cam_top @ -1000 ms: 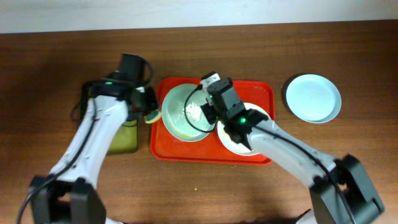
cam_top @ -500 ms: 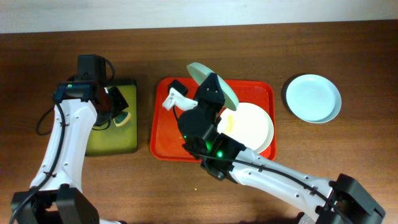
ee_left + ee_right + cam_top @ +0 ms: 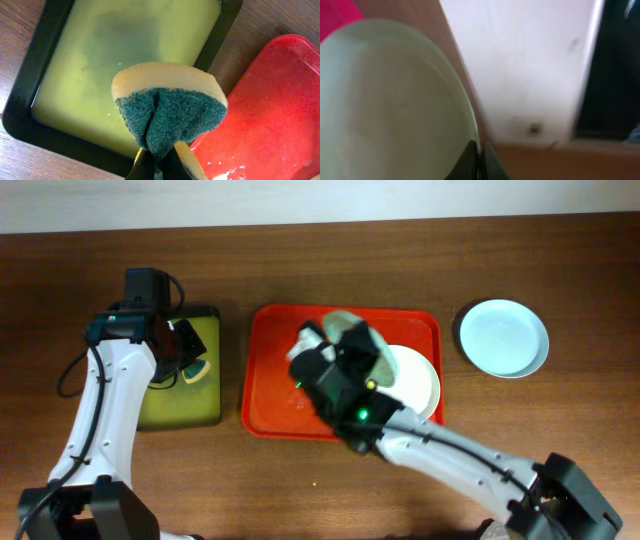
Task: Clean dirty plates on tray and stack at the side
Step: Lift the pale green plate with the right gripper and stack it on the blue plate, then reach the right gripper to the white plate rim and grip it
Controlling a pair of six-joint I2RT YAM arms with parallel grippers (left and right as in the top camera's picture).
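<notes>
My right gripper swings past the tray next and sets the mint plate down flat onto the pale blue plate (image 3: 504, 337), since that one lies clean at the side.
My right gripper (image 3: 352, 338) is shut on the rim of a pale mint plate (image 3: 395, 105) and holds it tilted up above the red tray (image 3: 272, 380); in the overhead view the plate (image 3: 365, 340) is partly hidden by the arm. A white plate (image 3: 415, 380) with a yellow smear lies on the tray's right half. A pale blue plate (image 3: 504, 337) lies on the table to the right of the tray. My left gripper (image 3: 159, 160) is shut on a yellow and green sponge (image 3: 167, 112) above the black-rimmed yellow-green tray (image 3: 55, 135); the sponge also shows in the overhead view (image 3: 196, 370).
The black-rimmed yellow-green tray (image 3: 180, 405) sits left of the red tray. The red tray's wet corner (image 3: 260, 115) shows in the left wrist view. A pale wall (image 3: 520, 60) stands behind the table's far edge.
My right arm has swung the lifted mint plate to the right, over the middle of the red tray. The left arm has moved left to the small tray since a second ago.
</notes>
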